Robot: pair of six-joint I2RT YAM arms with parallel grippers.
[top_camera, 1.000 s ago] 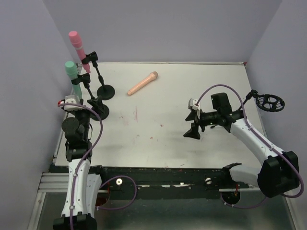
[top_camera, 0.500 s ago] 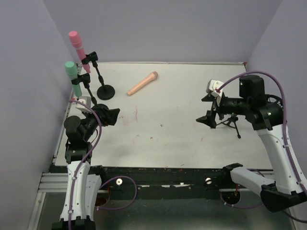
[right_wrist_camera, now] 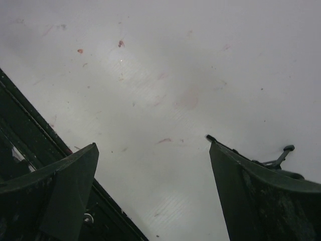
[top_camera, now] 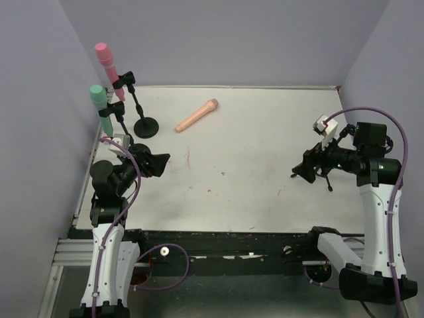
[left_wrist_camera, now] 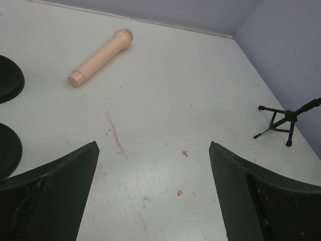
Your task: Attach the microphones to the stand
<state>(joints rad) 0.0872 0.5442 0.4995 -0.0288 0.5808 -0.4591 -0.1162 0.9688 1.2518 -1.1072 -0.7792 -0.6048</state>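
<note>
The tripod's pole is outside my open fingers, so I will move my right gripper to the right in the top view and turn it outward around that pole.
A peach microphone (top_camera: 197,115) lies flat on the table at the back middle; it also shows in the left wrist view (left_wrist_camera: 100,57). A pink microphone (top_camera: 105,59) and a green microphone (top_camera: 99,101) sit clipped upright in black round-base stands (top_camera: 146,126) at the far left. A small black tripod stand (top_camera: 324,175) stands at the right, partly hidden by my right arm; the left wrist view shows it too (left_wrist_camera: 285,118). My left gripper (top_camera: 161,162) is open and empty, raised above the table at the left. My right gripper (top_camera: 302,173) is open and empty beside the tripod.
Two black round bases (left_wrist_camera: 7,80) show at the left edge of the left wrist view. The table's dark front edge (right_wrist_camera: 30,135) shows beside the left finger in the right wrist view. A tripod leg (right_wrist_camera: 281,155) shows beside the right finger. Purple walls close in the left, back and right.
My right arm has drawn back from the table's middle to the right side, next to the tripod. My left gripper has swung from beside the stand base to point out over the table.
</note>
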